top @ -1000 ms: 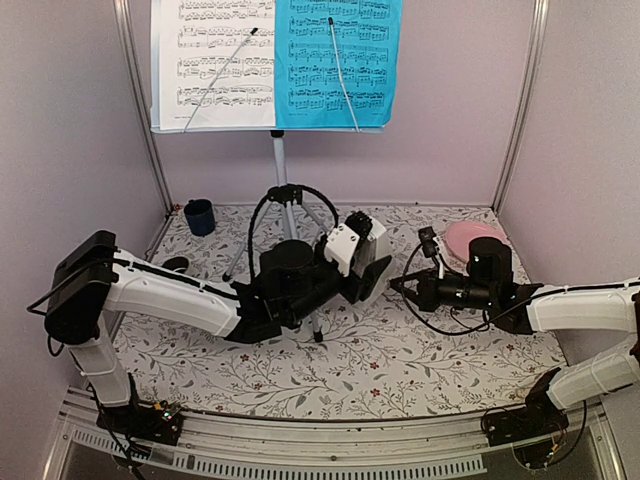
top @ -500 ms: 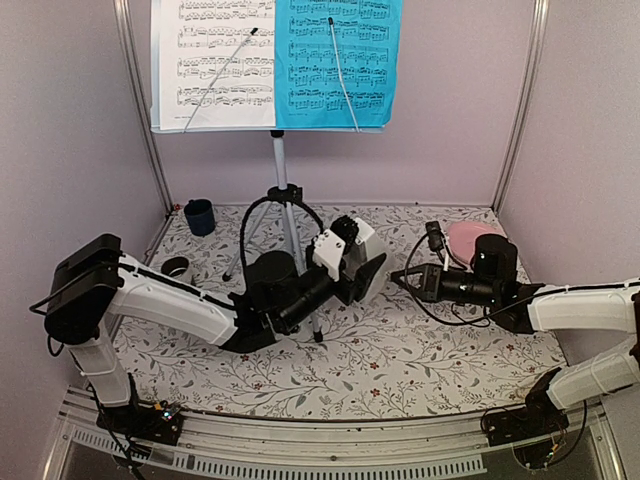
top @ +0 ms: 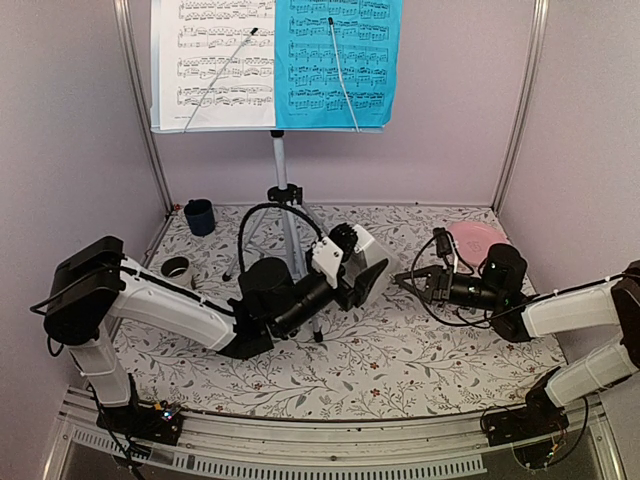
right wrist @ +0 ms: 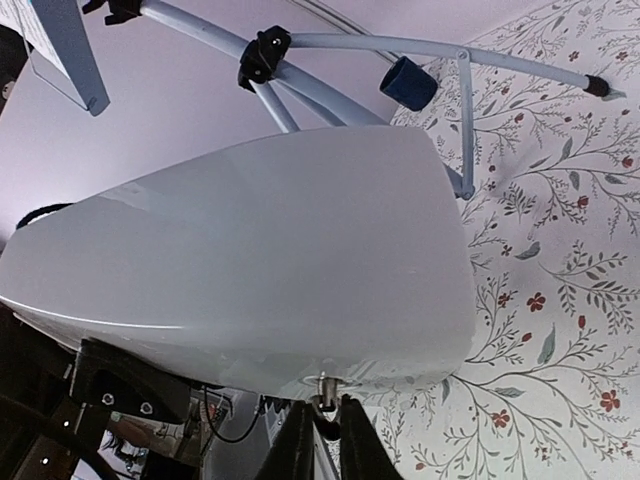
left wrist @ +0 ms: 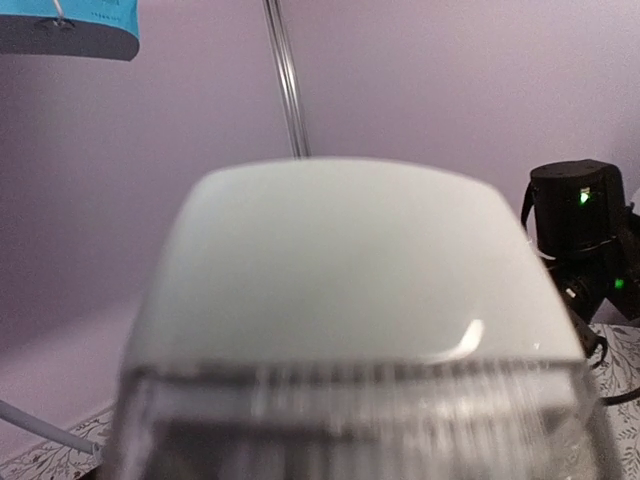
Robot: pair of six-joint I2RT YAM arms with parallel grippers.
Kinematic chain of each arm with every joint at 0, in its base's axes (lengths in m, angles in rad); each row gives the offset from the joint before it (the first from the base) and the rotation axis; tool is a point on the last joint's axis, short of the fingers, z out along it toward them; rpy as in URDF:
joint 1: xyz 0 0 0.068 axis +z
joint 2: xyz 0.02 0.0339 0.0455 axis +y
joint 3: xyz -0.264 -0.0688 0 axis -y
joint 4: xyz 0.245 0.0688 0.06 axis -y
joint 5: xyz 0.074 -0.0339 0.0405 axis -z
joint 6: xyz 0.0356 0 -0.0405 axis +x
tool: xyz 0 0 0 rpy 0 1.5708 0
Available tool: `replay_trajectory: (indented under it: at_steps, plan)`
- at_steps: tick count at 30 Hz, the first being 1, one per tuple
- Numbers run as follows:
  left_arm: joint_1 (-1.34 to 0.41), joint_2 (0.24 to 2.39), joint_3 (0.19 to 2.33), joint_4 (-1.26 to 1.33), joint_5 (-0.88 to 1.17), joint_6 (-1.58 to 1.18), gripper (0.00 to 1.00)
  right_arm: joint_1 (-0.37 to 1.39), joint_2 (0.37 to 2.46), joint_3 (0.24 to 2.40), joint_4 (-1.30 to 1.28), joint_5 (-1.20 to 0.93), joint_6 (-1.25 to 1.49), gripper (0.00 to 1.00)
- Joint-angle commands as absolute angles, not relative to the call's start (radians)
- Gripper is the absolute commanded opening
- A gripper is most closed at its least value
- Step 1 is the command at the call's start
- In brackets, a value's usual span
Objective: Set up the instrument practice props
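Note:
Bare mat [top: 355,346] lies below my left gripper beside the stand's front foot, so I will next lower the tilted white pyramid metronome, turn it upright and release it there.
The silver tripod music stand [top: 281,160] stands at the back, its tray [top: 265,128] holding the white music sheet [top: 215,60] on the left and the blue music sheet [top: 335,60] on the right. My left gripper [top: 348,268] is shut on the white pyramid metronome [top: 368,262], held tilted above the mat beside the stand's legs. The metronome fills the left wrist view [left wrist: 350,290] and hides those fingers. My right gripper [right wrist: 326,420] is opening around a small metal peg [right wrist: 326,388] sticking out of the metronome's side [right wrist: 270,270]; in the top view this gripper [top: 402,280] is at the metronome's right.
A pink round plate [top: 475,240] lies at the back right behind my right arm. A blue cup [top: 199,216] stands at the back left, and a small dark cup [top: 177,267] is near the left wall. The stand's legs [right wrist: 330,95] spread behind the metronome.
My left arm has shifted a little and turned the metronome slightly. My right wrist has drawn a little to the right, its fingertips still at the metronome's side.

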State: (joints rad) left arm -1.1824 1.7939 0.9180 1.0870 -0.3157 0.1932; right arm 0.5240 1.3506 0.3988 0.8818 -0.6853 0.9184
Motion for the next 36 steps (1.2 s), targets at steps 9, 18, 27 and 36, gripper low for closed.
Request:
replay_trajectory:
  at_steps: [9, 18, 27, 36]
  plan:
    - [-1.098, 1.839, 1.107, 0.803, -0.192, -0.036, 0.00, 0.473, 1.177, 0.403, 0.411, -0.589, 0.663, 0.74]
    - [-1.091, 1.954, 1.164, 0.677, -0.115, -0.084, 0.00, 0.472, 1.124, 0.496, 0.272, -0.564, 0.546, 0.89]
    - [-1.094, 2.007, 1.162, 0.667, -0.083, -0.114, 0.38, 0.472, 1.176, 0.630, 0.214, -0.601, 0.515, 0.96]
    - [-1.096, 1.852, 1.056, 0.670, -0.065, -0.113, 0.75, 0.482, 1.238, 0.689, 0.191, -0.633, 0.533, 0.96]
